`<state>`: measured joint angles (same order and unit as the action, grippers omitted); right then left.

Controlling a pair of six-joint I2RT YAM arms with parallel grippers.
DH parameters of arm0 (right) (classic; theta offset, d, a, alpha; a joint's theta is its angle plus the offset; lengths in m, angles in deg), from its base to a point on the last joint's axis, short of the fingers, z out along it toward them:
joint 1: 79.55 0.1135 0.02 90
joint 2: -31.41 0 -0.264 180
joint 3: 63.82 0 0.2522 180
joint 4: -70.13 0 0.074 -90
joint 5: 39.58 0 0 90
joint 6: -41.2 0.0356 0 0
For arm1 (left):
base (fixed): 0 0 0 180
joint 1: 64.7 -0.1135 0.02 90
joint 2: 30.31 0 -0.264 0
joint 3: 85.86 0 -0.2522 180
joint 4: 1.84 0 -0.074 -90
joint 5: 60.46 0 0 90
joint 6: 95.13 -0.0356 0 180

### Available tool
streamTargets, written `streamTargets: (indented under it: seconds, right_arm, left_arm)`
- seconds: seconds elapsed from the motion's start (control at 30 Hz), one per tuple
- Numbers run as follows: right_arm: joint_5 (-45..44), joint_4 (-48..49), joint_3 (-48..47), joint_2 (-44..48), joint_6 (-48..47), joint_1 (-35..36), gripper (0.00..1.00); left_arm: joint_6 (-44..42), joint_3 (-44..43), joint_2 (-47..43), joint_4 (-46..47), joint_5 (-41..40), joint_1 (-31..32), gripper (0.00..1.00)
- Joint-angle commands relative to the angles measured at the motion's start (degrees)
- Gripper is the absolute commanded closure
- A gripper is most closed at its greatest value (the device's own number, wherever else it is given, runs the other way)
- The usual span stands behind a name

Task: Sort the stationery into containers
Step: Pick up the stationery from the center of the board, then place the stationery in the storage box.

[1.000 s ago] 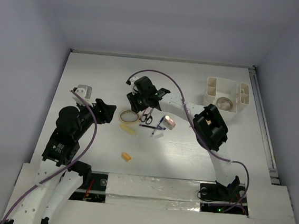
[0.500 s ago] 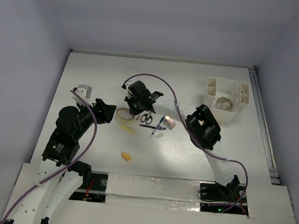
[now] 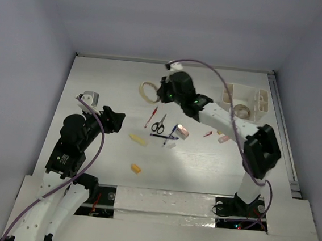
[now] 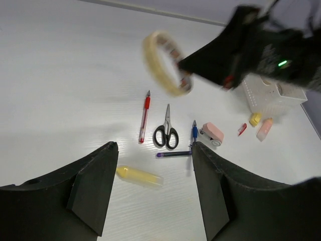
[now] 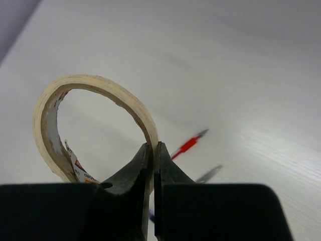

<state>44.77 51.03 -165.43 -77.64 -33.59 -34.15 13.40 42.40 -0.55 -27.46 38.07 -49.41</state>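
Observation:
The beige tape roll swings to the right in the top view next with my right gripper, over the organiser's wide section where a clear tape roll [image 3: 241,110] already lies.
My right gripper [image 5: 153,148] is shut on the rim of a beige tape roll [image 5: 100,83] and holds it up off the table. From above, the roll [image 3: 149,91] hangs left of the right gripper [image 3: 160,92], behind the loose stationery. On the table lie small scissors [image 3: 159,123], a red pen [image 3: 151,118], a blue pen [image 3: 173,132], a pink block [image 3: 183,130], a yellow tube [image 3: 138,139] and an orange block [image 3: 136,168]. The white organiser [image 3: 259,104] stands at the back right with a clear tape roll [image 3: 241,110] inside. My left gripper [image 4: 154,150] is open and empty above the yellow tube [image 4: 139,175].
A small red piece [image 3: 207,134] and a pale pink piece [image 3: 223,139] lie in front of the organiser. A dark pen [image 4: 173,154] lies below the scissors [image 4: 166,131]. Walls close in the table at the left, back and right.
The right gripper shut on the beige tape roll, lifted it off the table and carried it back and to the right. The left arm has stayed still.

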Motion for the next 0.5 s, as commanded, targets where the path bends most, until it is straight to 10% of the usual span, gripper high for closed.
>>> streamTargets:
  seconds: [0.0,0.47]
  right_arm:
    - [-8.66,7.28,5.84,10.86,3.95,-10.99,1.0]
    - [-24.23,5.61,26.15,25.83,6.68,-42.41,0.99]
  left_arm:
    - [0.11,0.18,-0.66,2.37,0.17,-0.26,0.43]
    - [0.02,0.18,0.56,2.45,1.13,-0.26,0.43]
